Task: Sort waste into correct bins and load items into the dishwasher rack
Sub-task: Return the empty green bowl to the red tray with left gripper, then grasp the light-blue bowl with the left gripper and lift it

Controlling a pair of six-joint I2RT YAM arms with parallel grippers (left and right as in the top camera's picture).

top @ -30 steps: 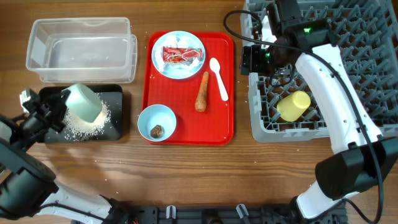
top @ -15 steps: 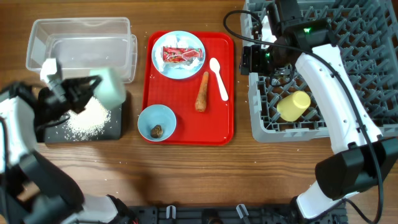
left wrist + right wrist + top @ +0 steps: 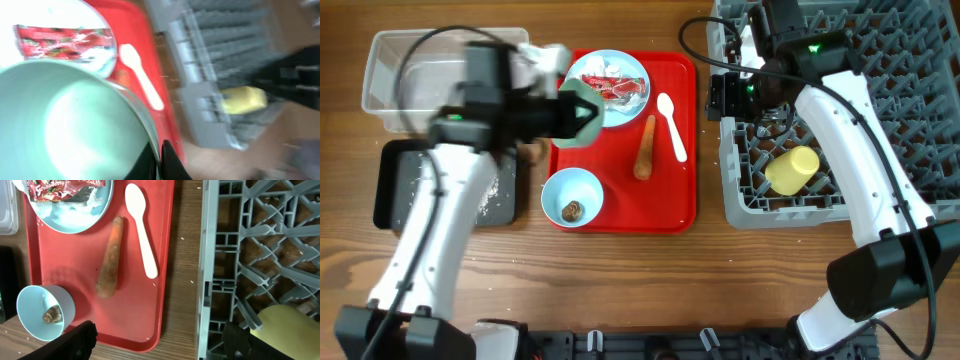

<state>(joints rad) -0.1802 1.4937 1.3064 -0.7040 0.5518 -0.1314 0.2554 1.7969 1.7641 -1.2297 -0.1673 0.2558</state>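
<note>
The red tray has free space between the plate and the blue bowl. My left gripper needs to move down toward the carrot and tilt the pale green bowl level onto the tray there.
My left gripper [image 3: 560, 110] is shut on the rim of the pale green bowl [image 3: 584, 114], which hangs tilted over the red tray's left edge. In the left wrist view the bowl [image 3: 65, 125] looks empty, its rim pinched between my fingers [image 3: 172, 162]. Rice [image 3: 498, 186] lies on the black tray [image 3: 395, 190]. The blue plate [image 3: 625, 112] carries the red wrapper [image 3: 613, 89] and tissue. The carrot [image 3: 644, 147], the spoon [image 3: 671, 125] and the blue bowl [image 3: 571, 190] with a brown scrap [image 3: 572, 210] are nearby. My right gripper [image 3: 161, 337] hangs open over the rack's [image 3: 880, 60] left edge, beside the yellow cup [image 3: 792, 170].
The clear tub [image 3: 410, 85] stands at the back left, behind the black tray. The red tray [image 3: 675, 210] fills the middle, close to the rack's left wall [image 3: 207, 255]. A few rice grains lie scattered on the wooden table in front.
My left arm has swung the green bowl from the black tray up and right, over the red tray's left edge. The rice stays on the black tray. The right arm has not moved.
</note>
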